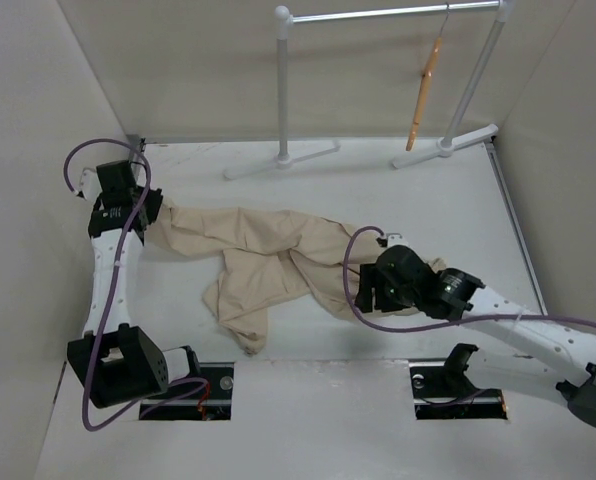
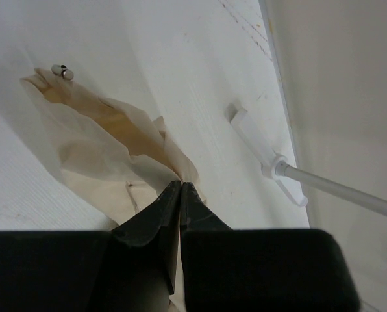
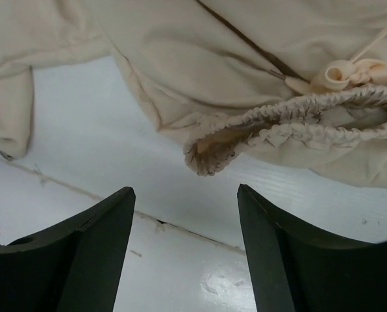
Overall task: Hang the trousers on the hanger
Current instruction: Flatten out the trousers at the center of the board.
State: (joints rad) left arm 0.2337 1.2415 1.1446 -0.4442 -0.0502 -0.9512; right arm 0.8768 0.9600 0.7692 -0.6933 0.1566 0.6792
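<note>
The right gripper moves down onto the near corner of the trousers' elastic waistband next, as that gathered end sticks out over bare tabletop before the gripper's open fingers.
The beige trousers (image 1: 278,255) lie crumpled across the middle of the table, with the legs running left. My left gripper (image 1: 156,212) is at the far-left leg end. In the left wrist view its jaws (image 2: 180,186) are shut, with the trouser cloth (image 2: 96,149) pinched at the tips. My right gripper (image 1: 373,285) is over the right end of the trousers. It is open (image 3: 186,195) and empty, just short of the gathered elastic waistband (image 3: 297,114). The orange wooden hanger (image 1: 425,90) hangs by its hook from the rack at the back right.
The white tubular rack (image 1: 388,14) stands at the back on two feet (image 1: 278,160); one foot also shows in the left wrist view (image 2: 265,156). Enclosure walls close in on the left, right and back. Two recessed slots (image 1: 203,390) lie at the near edge.
</note>
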